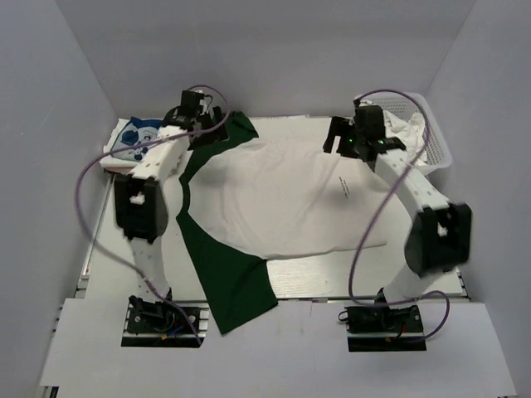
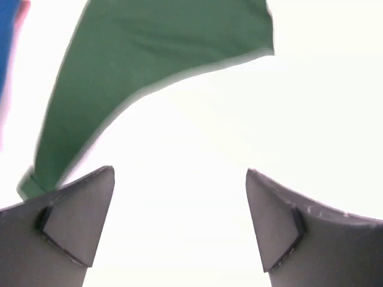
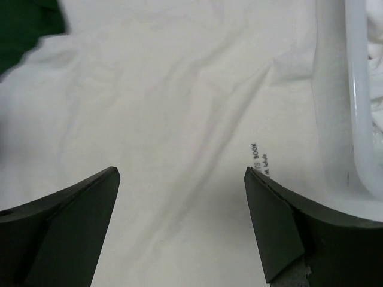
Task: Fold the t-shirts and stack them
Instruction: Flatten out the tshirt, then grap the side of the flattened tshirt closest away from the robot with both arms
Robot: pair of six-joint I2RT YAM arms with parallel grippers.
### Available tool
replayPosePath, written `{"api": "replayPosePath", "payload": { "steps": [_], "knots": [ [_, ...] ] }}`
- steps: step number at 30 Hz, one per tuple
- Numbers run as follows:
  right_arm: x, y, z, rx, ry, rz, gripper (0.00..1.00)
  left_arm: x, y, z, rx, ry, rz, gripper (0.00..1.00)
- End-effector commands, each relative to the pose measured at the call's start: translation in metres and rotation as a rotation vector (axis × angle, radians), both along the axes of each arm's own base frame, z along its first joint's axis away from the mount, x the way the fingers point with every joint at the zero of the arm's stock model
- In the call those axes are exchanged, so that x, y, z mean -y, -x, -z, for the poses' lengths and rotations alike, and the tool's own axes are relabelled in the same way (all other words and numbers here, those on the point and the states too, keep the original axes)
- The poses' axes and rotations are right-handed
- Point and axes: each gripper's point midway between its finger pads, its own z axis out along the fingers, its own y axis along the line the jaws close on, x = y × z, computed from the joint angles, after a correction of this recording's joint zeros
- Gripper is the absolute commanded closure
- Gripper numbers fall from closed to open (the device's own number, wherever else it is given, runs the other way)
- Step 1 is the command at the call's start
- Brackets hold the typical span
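Observation:
I will next move my left gripper back past the white cloth and lower it to the near green sleeve's hanging end, because that end sticks out past the near edge of the table.
A white t-shirt with dark green sleeves lies spread over the table's middle, small black print near its right edge. My left gripper hangs open and empty over the shirt's far left corner; its view shows the green sleeve and white cloth between the fingers. My right gripper hangs open and empty over the far right corner, white cloth and print below it. A folded white-and-blue printed shirt lies at far left. A folded pink shirt shows beneath it.
A white plastic basket with crumpled white cloth stands at the far right; its rim shows in the right wrist view. White walls close in the table on three sides.

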Motion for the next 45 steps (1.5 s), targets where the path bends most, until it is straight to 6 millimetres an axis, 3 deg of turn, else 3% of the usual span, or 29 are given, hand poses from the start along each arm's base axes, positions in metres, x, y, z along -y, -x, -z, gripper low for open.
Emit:
{"api": "replayPosePath", "payload": {
  "steps": [1, 2, 3, 4, 6, 7, 8, 9, 10, 12, 14, 16, 20, 22, 23, 24, 27, 32, 38, 39, 40, 43, 44, 45],
  "knots": [
    [0.003, 0.033, -0.027, 0.149, -0.118, 0.064, 0.10, 0.023, 0.137, -0.058, -0.061, 0.173, 0.034, 0.00],
    [0.007, 0.044, -0.039, 0.180, -0.131, 0.077, 0.10, 0.027, 0.163, -0.056, -0.053, 0.209, 0.035, 0.00],
    [0.011, 0.061, -0.012, 0.123, -0.121, 0.083, 0.10, 0.035, 0.190, -0.053, -0.048, 0.244, 0.055, 0.00],
    [0.013, 0.076, -0.022, 0.131, -0.144, 0.098, 0.10, 0.036, 0.236, -0.044, -0.072, 0.309, 0.022, 0.00],
    [0.015, 0.084, -0.015, 0.109, -0.140, 0.101, 0.10, 0.038, 0.282, -0.030, -0.113, 0.339, 0.062, 0.00],
    [0.016, 0.093, -0.017, 0.106, -0.147, 0.101, 0.10, 0.038, 0.322, 0.003, -0.235, 0.372, 0.050, 0.00],
    [0.018, 0.097, -0.015, 0.099, -0.147, 0.109, 0.10, 0.042, 0.346, 0.009, -0.277, 0.406, 0.087, 0.00],
    [0.017, 0.103, -0.008, 0.073, -0.152, 0.096, 0.10, 0.052, 0.372, 0.002, -0.269, 0.469, 0.166, 0.00],
    [0.018, 0.110, -0.009, 0.072, -0.162, 0.088, 0.10, 0.058, 0.407, 0.023, -0.399, 0.545, 0.166, 0.00],
    [0.026, 0.116, -0.003, 0.067, -0.135, 0.112, 0.10, 0.063, 0.445, 0.023, -0.451, 0.609, 0.226, 0.01],
    [0.028, 0.119, -0.001, 0.072, -0.138, 0.127, 0.10, 0.053, 0.467, 0.026, -0.522, 0.590, 0.183, 0.01],
    [0.031, 0.121, 0.005, 0.069, -0.130, 0.138, 0.10, 0.051, 0.478, 0.028, -0.582, 0.573, 0.172, 0.01],
    [0.035, 0.123, 0.022, 0.022, -0.108, 0.149, 0.10, 0.040, 0.515, 0.083, -0.870, 0.421, 0.117, 0.07],
    [0.040, 0.121, 0.028, 0.005, -0.093, 0.168, 0.10, 0.037, 0.520, 0.084, -0.914, 0.327, 0.148, 0.08],
    [0.040, 0.120, 0.028, 0.004, -0.090, 0.168, 0.10, 0.038, 0.506, 0.076, -0.864, 0.274, 0.144, 0.08],
    [0.043, 0.120, 0.029, -0.001, -0.084, 0.173, 0.10, 0.032, 0.510, 0.075, -0.900, 0.208, 0.122, 0.08],
    [0.045, 0.119, 0.035, -0.017, -0.082, 0.186, 0.10, 0.039, 0.509, 0.072, -0.894, 0.170, 0.160, 0.08],
    [0.060, 0.123, 0.051, -0.064, -0.059, 0.263, 0.10, 0.042, 0.530, 0.103, -0.984, 0.051, 0.179, 0.10],
    [0.074, 0.130, 0.061, -0.102, -0.070, 0.334, 0.10, 0.049, 0.535, 0.115, -0.994, -0.063, 0.230, 0.16],
    [0.077, 0.132, 0.063, -0.104, -0.067, 0.341, 0.10, 0.049, 0.533, 0.118, -0.997, -0.076, 0.210, 0.19],
    [0.081, 0.136, 0.067, -0.112, -0.069, 0.359, 0.10, 0.046, 0.533, 0.121, -0.988, -0.107, 0.213, 0.30],
    [0.086, 0.146, 0.071, -0.122, -0.068, 0.378, 0.10, 0.056, 0.529, 0.124, -0.967, -0.106, 0.227, 0.49],
    [0.089, 0.151, 0.074, -0.134, -0.063, 0.387, 0.10, 0.061, 0.525, 0.122, -0.953, -0.091, 0.235, 0.64],
    [0.097, 0.160, 0.082, -0.151, -0.034, 0.417, 0.10, 0.065, 0.525, 0.121, -0.940, -0.077, 0.240, 0.72]
  ]
}}
